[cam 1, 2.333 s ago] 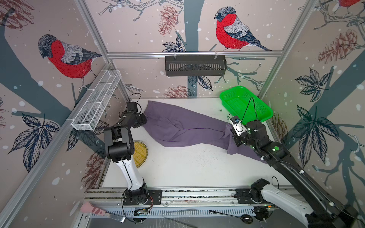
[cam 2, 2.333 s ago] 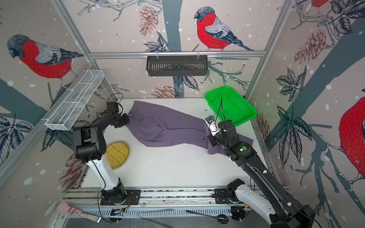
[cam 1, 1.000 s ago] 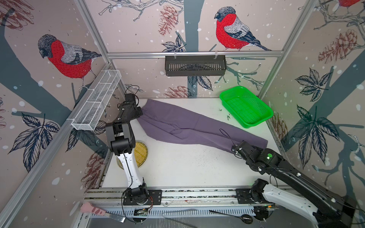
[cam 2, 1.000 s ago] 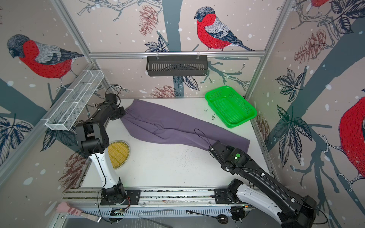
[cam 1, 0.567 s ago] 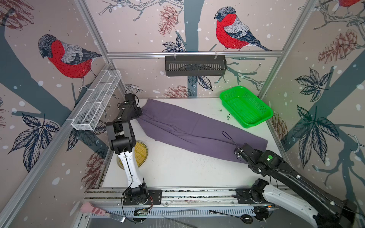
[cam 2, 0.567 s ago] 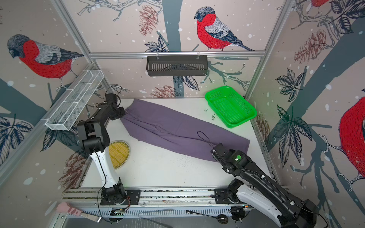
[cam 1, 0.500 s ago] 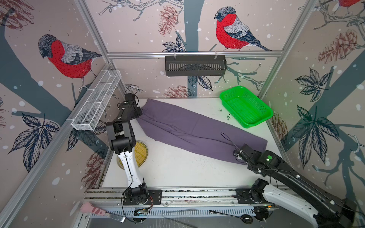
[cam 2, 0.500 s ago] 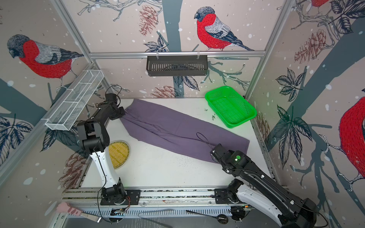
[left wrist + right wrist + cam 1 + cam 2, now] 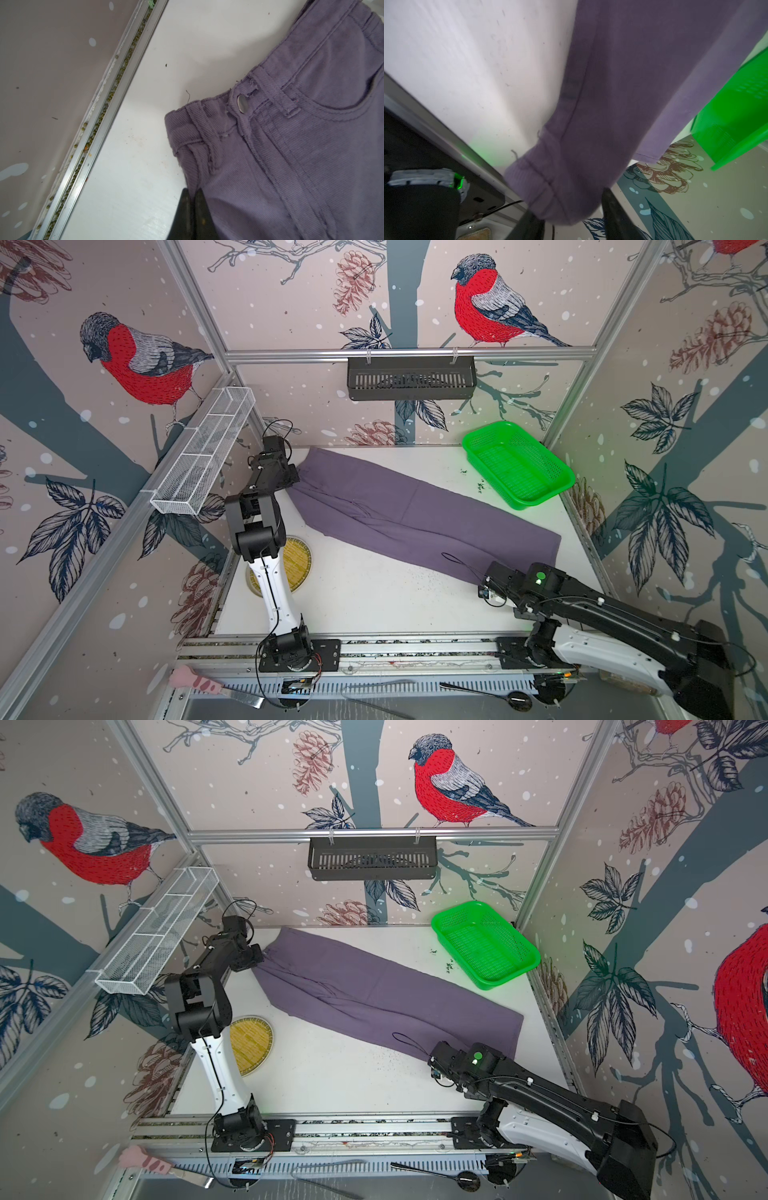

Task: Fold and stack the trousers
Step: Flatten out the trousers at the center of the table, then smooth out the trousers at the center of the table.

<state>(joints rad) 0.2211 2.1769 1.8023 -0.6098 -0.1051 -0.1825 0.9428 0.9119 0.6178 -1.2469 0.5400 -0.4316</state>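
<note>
The waist of the trousers lies folded under beside the button. My left gripper should next move sideways to the right, toward the middle of the table, and let go of the edge of the waistband.
The purple-grey trousers lie flat and stretched slantwise over the white table, waist at the back left, leg ends at the near right. My left gripper is shut on the trousers' side edge, just below the waistband, near the metal button. My right arm's wrist hangs over the near corner of the leg hem and hides the fingers in both top views. In the right wrist view my right gripper stands open, with the hem lying between the spread fingers.
A green basket stands at the back right, just beyond the trousers. A yellow round mat lies by the left arm's base. A white wire basket hangs on the left wall. A black rack hangs on the back wall.
My right gripper has opened round the leg hem after drawing it to the near right. The trousers now lie stretched and flatter. The left gripper keeps its hold on the cloth just below the waistband.
</note>
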